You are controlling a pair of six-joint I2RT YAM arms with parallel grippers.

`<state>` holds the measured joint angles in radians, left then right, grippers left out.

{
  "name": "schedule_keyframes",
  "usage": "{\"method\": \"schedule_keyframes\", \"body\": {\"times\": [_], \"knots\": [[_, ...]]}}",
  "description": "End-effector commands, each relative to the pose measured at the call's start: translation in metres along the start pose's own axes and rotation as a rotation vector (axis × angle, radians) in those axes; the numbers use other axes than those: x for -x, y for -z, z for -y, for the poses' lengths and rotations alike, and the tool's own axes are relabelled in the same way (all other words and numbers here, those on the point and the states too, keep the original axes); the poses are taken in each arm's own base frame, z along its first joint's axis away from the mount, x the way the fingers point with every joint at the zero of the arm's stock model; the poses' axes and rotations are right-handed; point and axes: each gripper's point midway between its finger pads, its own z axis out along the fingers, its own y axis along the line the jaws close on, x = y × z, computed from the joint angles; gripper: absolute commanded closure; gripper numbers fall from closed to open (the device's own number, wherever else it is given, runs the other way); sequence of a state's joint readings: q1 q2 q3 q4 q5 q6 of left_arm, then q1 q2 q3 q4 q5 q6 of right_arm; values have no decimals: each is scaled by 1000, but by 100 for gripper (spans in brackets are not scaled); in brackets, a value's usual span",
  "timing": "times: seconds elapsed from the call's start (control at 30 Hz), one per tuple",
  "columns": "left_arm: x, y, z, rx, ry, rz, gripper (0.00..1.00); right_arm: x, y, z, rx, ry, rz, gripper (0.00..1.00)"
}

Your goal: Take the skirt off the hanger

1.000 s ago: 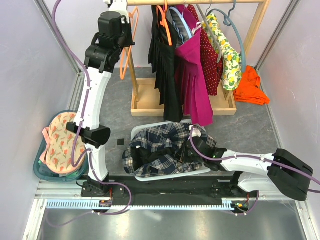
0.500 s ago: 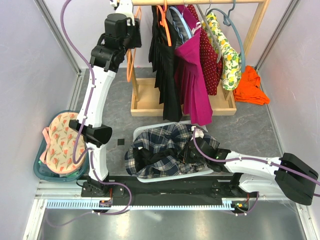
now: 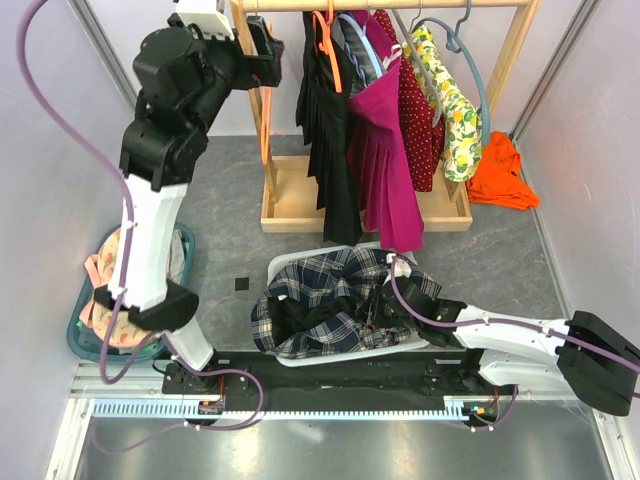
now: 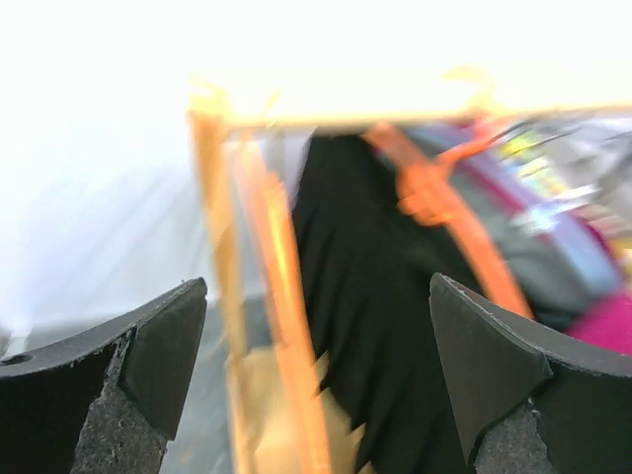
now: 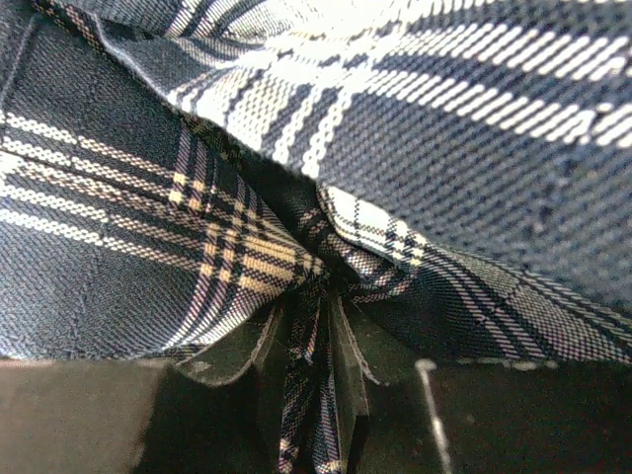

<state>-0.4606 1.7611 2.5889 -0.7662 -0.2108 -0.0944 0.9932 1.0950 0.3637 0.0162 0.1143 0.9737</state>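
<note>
The black skirt still hangs on its orange hanger, so my left gripper will next move open to the right in the top view, onto the hanger's sloping side, below its neck.
The dark plaid skirt (image 3: 320,290) lies bunched in a white tray (image 3: 285,262) near the front. My right gripper (image 3: 385,305) is buried in its right side. In the right wrist view a narrow fold of the plaid skirt (image 5: 148,227) runs between the fingers of my right gripper (image 5: 321,336), which pinch it. An empty orange hanger (image 3: 266,110) hangs at the left end of the wooden rack (image 3: 400,4). My left gripper (image 3: 262,50) is high beside it. In the left wrist view my left gripper (image 4: 316,326) stands wide open, with the hanger (image 4: 286,296) blurred and untouched ahead of it.
More clothes hang on the rack: a black skirt (image 3: 335,130), a magenta skirt (image 3: 385,150) and a lemon-print piece (image 3: 455,110). An orange cloth (image 3: 500,170) lies at the back right. A teal basin (image 3: 85,345) holding a floral garment (image 3: 105,290) sits at the left.
My left gripper has opened and let go of the orange hanger, which now hangs on the rack. The left arm has swung up and to the left. The right gripper has barely moved.
</note>
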Motion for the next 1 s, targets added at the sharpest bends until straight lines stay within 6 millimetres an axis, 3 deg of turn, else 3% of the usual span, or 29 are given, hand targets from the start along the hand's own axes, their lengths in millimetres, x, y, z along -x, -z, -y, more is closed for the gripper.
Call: {"method": "schedule_keyframes", "body": {"times": [0.0,0.03,0.13,0.17,0.27,0.37,0.57,0.67,0.73,0.77,0.8,0.9,0.97], "knots": [[35,13,66,-166,4,160,0,-1,1,14,-54,46,21,69],[20,5,90,-186,-6,135,0,0,1,13,-57,57,26,68],[0,-10,114,-176,-16,110,0,4,-3,10,-65,72,44,61],[-15,-22,120,-165,-11,83,0,4,-3,11,-67,73,42,58],[-30,-39,122,-113,13,70,0,1,-3,7,-48,78,55,49],[-32,-50,118,-64,22,89,0,-2,0,7,-36,82,67,37],[-36,-61,116,-25,16,104,0,-6,5,2,-10,93,75,23],[-49,-68,113,6,-12,82,0,2,13,-13,29,112,92,18],[-53,-70,107,26,-27,76,7,6,22,-20,45,130,95,17],[-60,-72,105,32,-36,60,12,16,32,-35,91,138,123,16],[-63,-73,103,40,-40,53,24,19,37,-37,94,146,127,16],[-69,-77,90,71,-51,37,44,37,59,-54,140,151,179,15],[-75,-81,86,81,-60,26,46,54,76,-67,172,142,230,15]]}}
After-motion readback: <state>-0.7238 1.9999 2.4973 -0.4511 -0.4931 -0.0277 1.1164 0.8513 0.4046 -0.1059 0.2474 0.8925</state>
